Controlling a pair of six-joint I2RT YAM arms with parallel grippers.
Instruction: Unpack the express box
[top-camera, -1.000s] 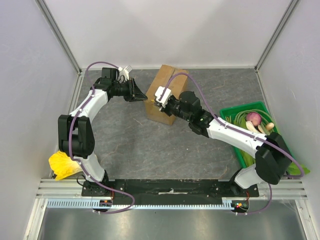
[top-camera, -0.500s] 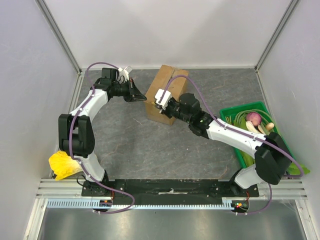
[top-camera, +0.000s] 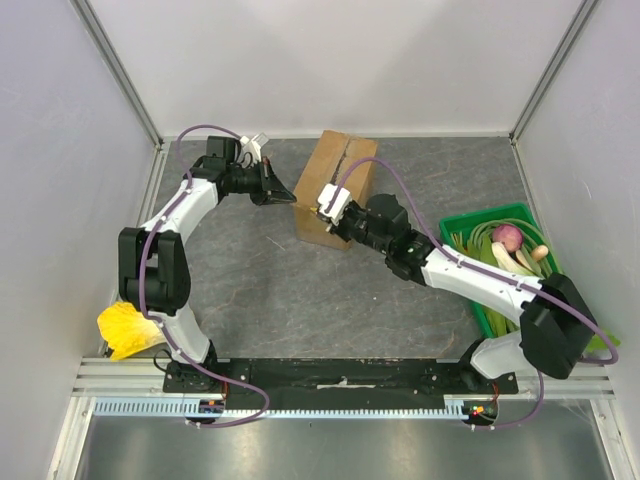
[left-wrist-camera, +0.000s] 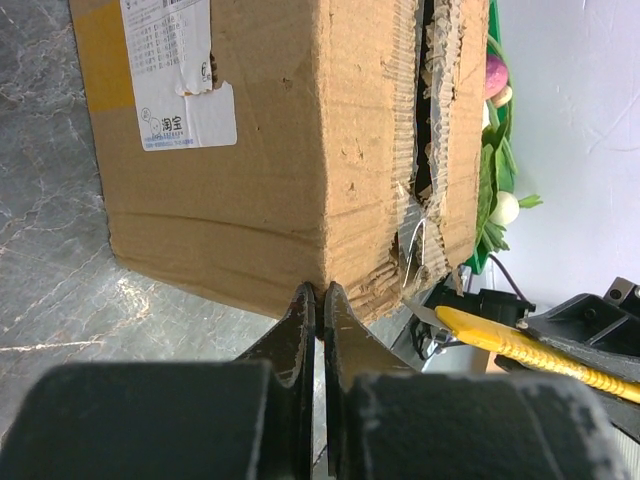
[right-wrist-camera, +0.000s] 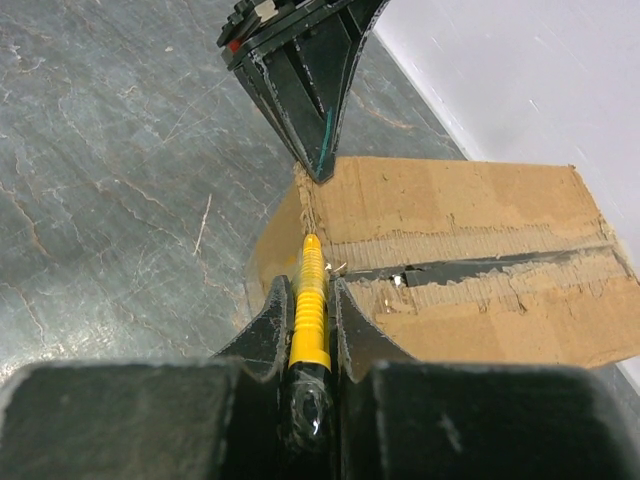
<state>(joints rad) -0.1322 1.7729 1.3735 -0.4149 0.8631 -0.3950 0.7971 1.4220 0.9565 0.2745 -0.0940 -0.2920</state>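
Note:
The seam already gapes, so my right gripper will go down away from the box and release the knife on the bare tabletop between box and green crate.
The express box (top-camera: 337, 186), brown cardboard with a white label, stands at the back middle of the table. Its centre seam (right-wrist-camera: 480, 268) is slit and ragged, with a dark gap showing. My left gripper (left-wrist-camera: 320, 290) is shut, its tips pressed against the box's near left corner (top-camera: 296, 200). My right gripper (right-wrist-camera: 310, 285) is shut on a yellow utility knife (right-wrist-camera: 310, 300). The knife's tip lies at the box's end edge, right by the left gripper's fingertips (right-wrist-camera: 320, 170). In the left wrist view the knife (left-wrist-camera: 520, 345) shows low on the right, its blade near the torn seam end.
A green crate (top-camera: 478, 306) with vegetables stands at the right, beside the right arm. A crumpled yellow thing (top-camera: 128, 330) lies at the near left. White walls close in the table on three sides.
My left gripper has closed and moved a little right onto the box's corner. The right arm with the knife has shifted slightly right, and the box has turned a little.

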